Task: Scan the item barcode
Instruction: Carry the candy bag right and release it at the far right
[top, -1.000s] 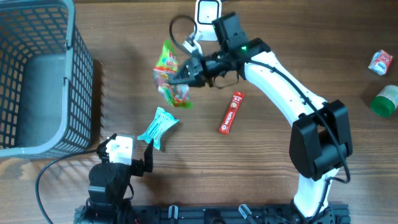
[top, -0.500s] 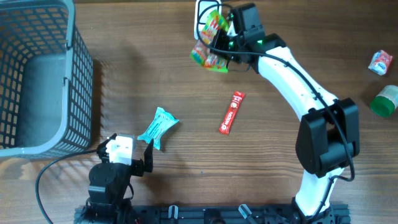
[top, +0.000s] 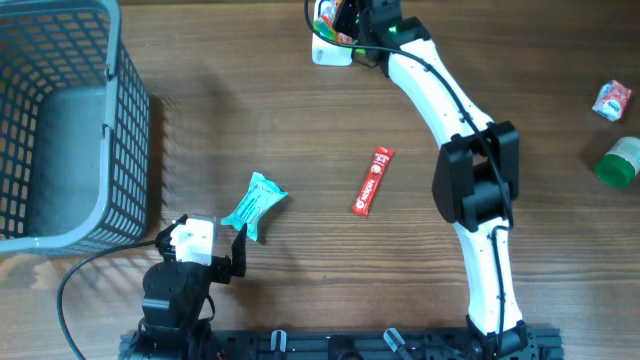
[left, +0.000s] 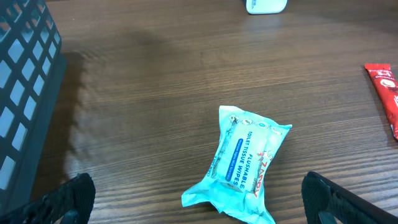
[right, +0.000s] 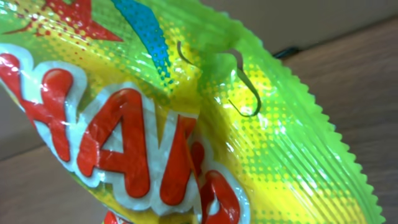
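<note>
The right gripper sweeps down to its right in the overhead view next and releases the bag at the clear spot by the green bottle (top: 603, 138) below.
A yellow-green candy bag with red letters (top: 333, 17) hangs at the table's far edge, right above the white barcode scanner (top: 329, 52). My right gripper (top: 349, 21) is shut on the bag. In the right wrist view the bag (right: 186, 124) fills the frame and hides the fingers. My left gripper (top: 203, 254) rests open near the front edge, its black fingertips (left: 73, 194) wide apart. A teal wipes packet (left: 245, 163) lies just ahead of it, untouched. The scanner (left: 266, 5) shows at the top of the left wrist view.
A grey mesh basket (top: 60, 120) stands at the left, its wall (left: 25, 87) close to the left gripper. A red snack bar (top: 372, 181) lies mid-table. A green bottle (top: 620, 160) and a small red-white packet (top: 611, 100) sit at the right edge.
The right arm has carried the candy bag from the table's middle back and to the right, ending over the scanner. The left arm and the wipes packet have not moved.
</note>
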